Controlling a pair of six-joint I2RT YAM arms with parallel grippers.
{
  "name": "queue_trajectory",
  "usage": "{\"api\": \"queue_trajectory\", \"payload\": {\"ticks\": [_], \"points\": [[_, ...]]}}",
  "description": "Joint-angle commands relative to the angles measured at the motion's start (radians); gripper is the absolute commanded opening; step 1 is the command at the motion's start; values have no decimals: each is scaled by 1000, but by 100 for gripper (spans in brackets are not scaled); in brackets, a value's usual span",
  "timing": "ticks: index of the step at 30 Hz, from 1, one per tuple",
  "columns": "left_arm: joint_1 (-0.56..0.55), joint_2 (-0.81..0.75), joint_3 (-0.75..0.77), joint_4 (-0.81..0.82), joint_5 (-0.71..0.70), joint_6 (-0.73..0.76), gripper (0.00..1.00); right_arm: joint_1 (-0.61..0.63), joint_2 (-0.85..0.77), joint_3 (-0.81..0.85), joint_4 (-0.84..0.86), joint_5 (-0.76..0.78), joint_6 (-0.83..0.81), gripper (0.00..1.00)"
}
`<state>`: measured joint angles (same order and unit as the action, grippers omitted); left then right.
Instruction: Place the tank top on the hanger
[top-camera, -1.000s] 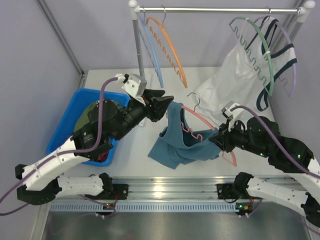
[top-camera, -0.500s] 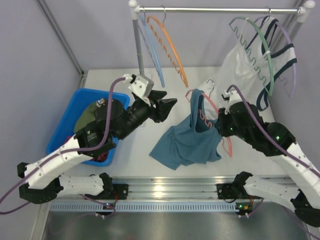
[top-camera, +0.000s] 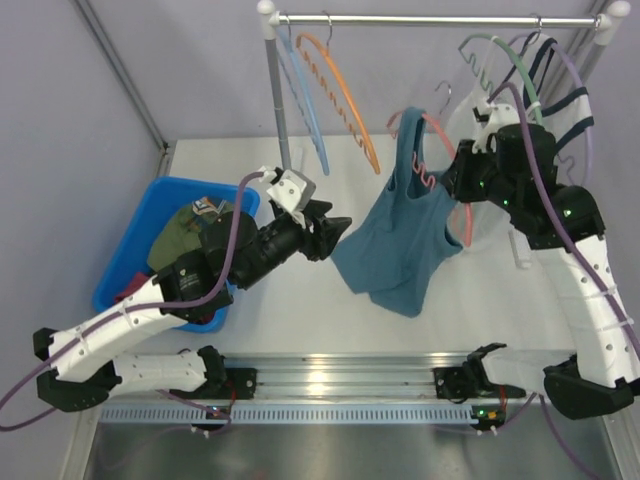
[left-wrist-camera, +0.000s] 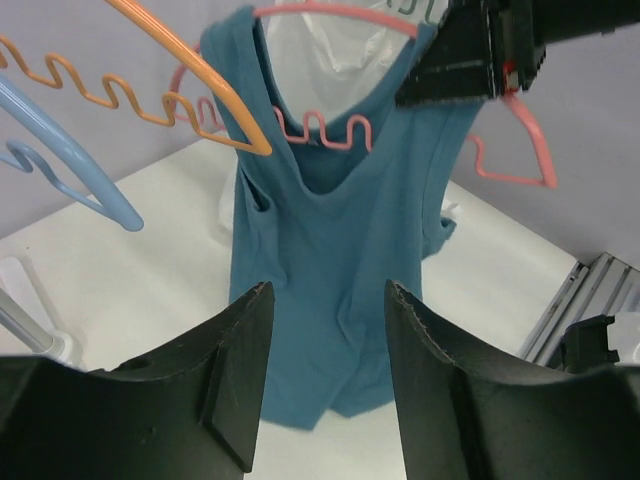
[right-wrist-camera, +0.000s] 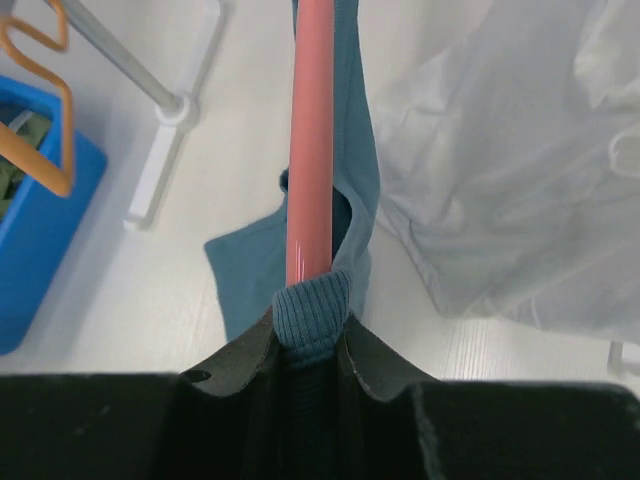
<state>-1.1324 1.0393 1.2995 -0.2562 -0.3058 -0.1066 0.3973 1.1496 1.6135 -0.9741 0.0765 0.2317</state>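
My right gripper carries the salmon-pink hanger's hook outward onto the bar's bare part (top-camera: 478, 21) beside the green hanger next and releases it, since a strap lies over each hanger arm.
The teal tank top (top-camera: 405, 240) hangs in the air from the salmon-pink hanger (top-camera: 437, 125), with one strap over each hanger arm. My right gripper (top-camera: 462, 185) is shut on the hanger arm (right-wrist-camera: 311, 150) with the ribbed strap (right-wrist-camera: 310, 305) pinched against it. The hem dangles just above the table. My left gripper (top-camera: 335, 232) stands open to the left of the top, touching nothing. In the left wrist view the tank top (left-wrist-camera: 330, 260) and the hanger's wavy edge (left-wrist-camera: 320, 130) lie beyond the open fingers (left-wrist-camera: 240, 370).
A rail (top-camera: 430, 19) runs across the back, with an orange hanger (top-camera: 345, 95) and a blue hanger (top-camera: 305, 110) on it. At its right end a green hanger (top-camera: 530, 100) carries a white top (top-camera: 470, 150). A blue bin (top-camera: 150, 215) of clothes stands at the left.
My right arm has lifted the hanger and tank top off the table, up and back toward the rail. My left gripper has come away from the fabric and opened wider.
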Motion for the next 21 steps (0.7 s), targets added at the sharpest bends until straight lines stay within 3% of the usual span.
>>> {"api": "queue_trajectory", "payload": {"ticks": [1,6,11,21], "points": [[-1,-39,-12,18,14,-15,53,-51,41,172,72,-37,-40,0],[-3,-44,-14,14,31,-16,52,-149,130,324,40,-116,-60,0],[-3,-41,-16,12,39,-18,52,-167,171,422,48,-141,-92,0],[-1,-30,-11,0,45,-25,52,-189,190,493,94,-149,-97,0]]}}
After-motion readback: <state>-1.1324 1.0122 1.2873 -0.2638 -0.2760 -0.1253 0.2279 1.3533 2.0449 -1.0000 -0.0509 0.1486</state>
